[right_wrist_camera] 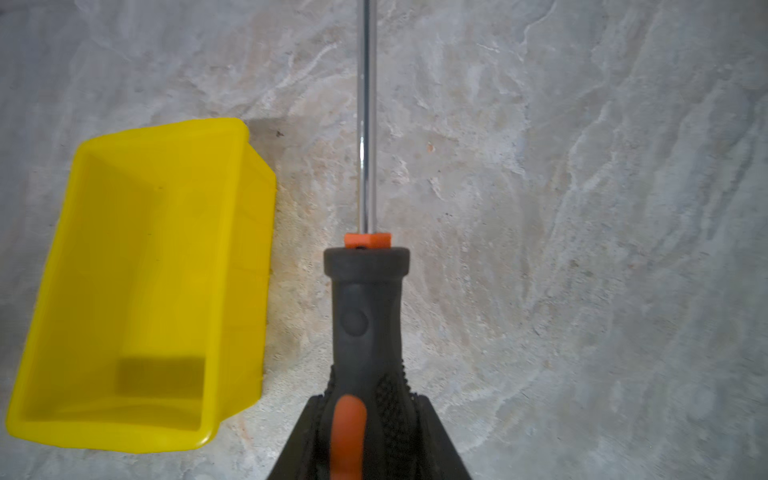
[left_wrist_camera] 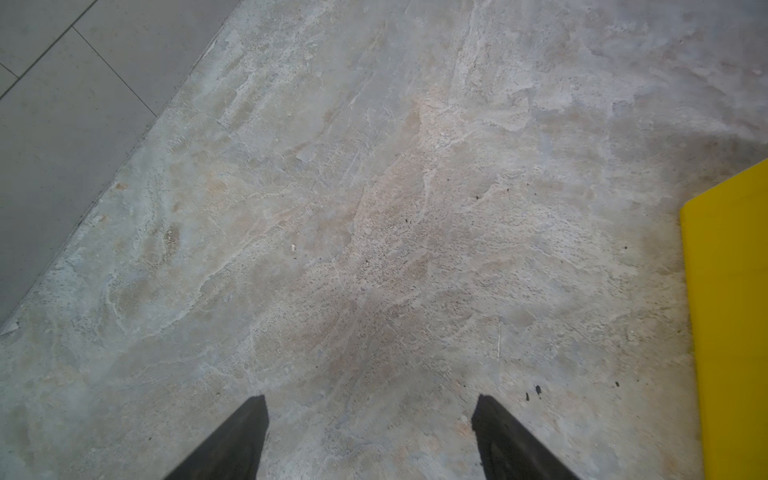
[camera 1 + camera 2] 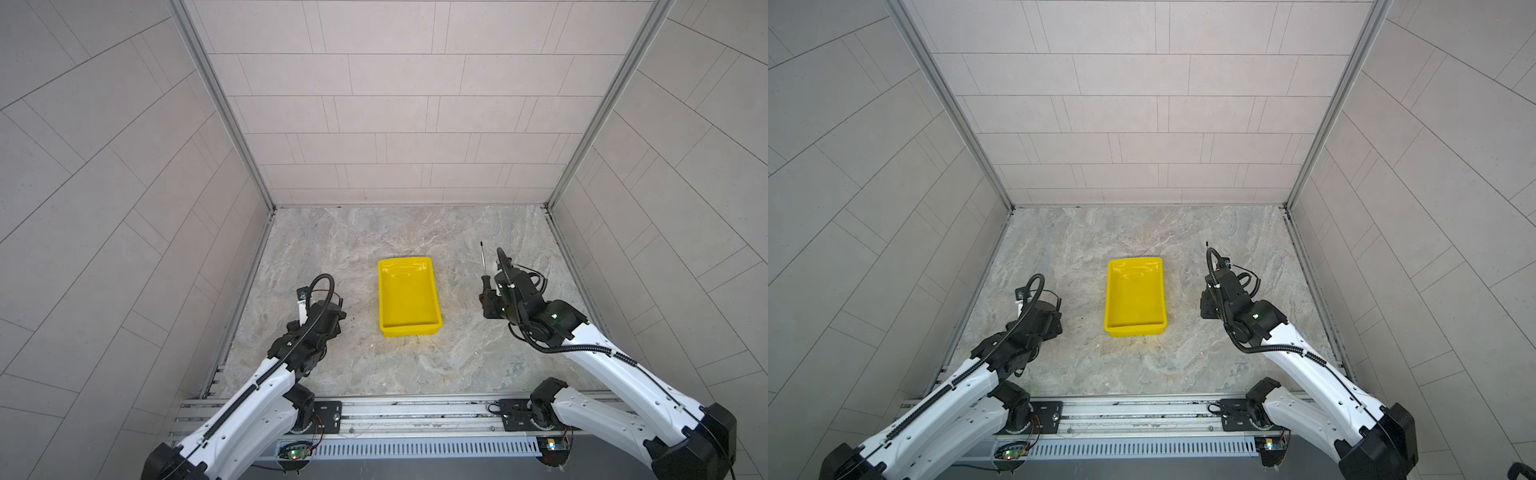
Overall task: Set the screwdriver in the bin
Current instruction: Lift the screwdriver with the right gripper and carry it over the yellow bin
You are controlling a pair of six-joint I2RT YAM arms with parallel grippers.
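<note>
The robot's right gripper will next carry the screwdriver across toward the left gripper, over the bin's empty bottom beside and below, then go down and release the screwdriver's handle.
The screwdriver, with a black and orange handle and a thin metal shaft, is held by its handle in my right gripper, which is shut on it. In a top view the screwdriver hangs above the floor to the right of the bin, its shaft pointing toward the back wall. The yellow bin stands empty in the middle of the floor and shows in both top views. In the right wrist view the bin lies beside the handle. My left gripper is open over bare floor, left of the bin.
Tiled walls close the floor on three sides; the left wall meets the floor close to my left gripper. A metal rail with both arm bases runs along the front edge.
</note>
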